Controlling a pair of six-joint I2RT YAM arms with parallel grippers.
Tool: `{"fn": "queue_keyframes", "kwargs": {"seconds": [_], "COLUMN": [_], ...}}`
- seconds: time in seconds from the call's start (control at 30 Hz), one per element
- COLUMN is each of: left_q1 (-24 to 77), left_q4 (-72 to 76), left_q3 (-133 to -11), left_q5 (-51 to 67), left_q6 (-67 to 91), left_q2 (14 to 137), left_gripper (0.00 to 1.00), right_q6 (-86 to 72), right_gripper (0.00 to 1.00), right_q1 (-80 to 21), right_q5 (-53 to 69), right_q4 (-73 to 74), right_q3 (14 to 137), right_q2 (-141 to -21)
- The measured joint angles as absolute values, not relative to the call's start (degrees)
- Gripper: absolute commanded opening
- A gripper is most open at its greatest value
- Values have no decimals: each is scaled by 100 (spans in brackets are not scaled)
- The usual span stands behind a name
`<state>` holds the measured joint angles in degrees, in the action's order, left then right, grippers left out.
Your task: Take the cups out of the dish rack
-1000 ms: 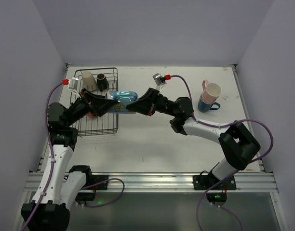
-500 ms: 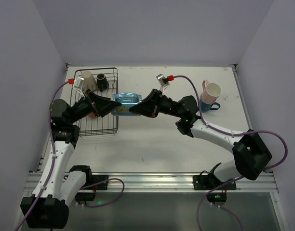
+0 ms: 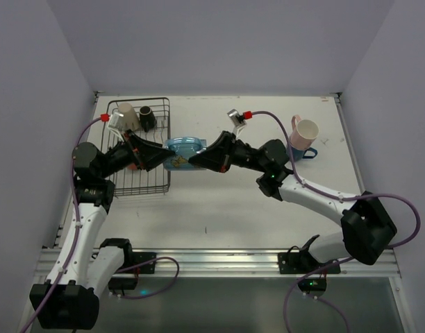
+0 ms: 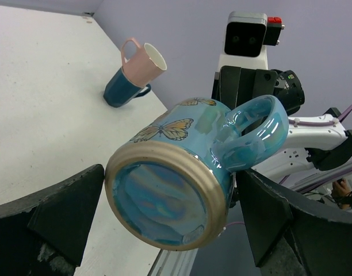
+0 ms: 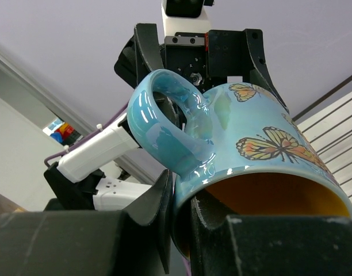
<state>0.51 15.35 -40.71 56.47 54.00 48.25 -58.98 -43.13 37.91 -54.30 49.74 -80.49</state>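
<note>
My right gripper holds its cup sideways, so it should move toward the stacked pair, turn its fingers down and go down to the tabletop next to the dark blue cup to let go.
A light blue butterfly cup hangs in the air just right of the dish rack, lying on its side. My right gripper is shut on its rim beside the handle, one finger inside and one outside. My left gripper is open, its fingers standing apart on either side of the cup's base. A cream cup and a black cup sit at the rack's far end.
A pink cup is stacked in a dark blue cup at the table's far right; the left wrist view shows this pair too. The table's back edge meets the wall behind them.
My left gripper has opened and let go of the blue cup. The right gripper now holds it alone and has carried it slightly to the right.
</note>
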Motion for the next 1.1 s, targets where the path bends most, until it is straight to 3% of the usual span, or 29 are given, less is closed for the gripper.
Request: {"fn": "queue_keyframes", "kwargs": {"seconds": [0.37,0.8,1.1], "left_q1": [8,8,8], "left_q4": [1999,993,-471], "left_q3": [-4010,-4104,-4412], "left_q5": [5837,5494,4289], "left_q6": [5483,4401,3577], "left_q2": [4523,4254,4403], "left_gripper": [100,100,100], "right_q6": [-5839,-5078,-4263], "right_gripper": [0,0,0], "right_q1": [-4278,-4021,-4027], "right_q5": [3835,3492,2624], "right_q4": [-5290,-3415,-1186], "right_q3": [4912,4882,4967], "right_q2": [-7822,-7135,-6641]}}
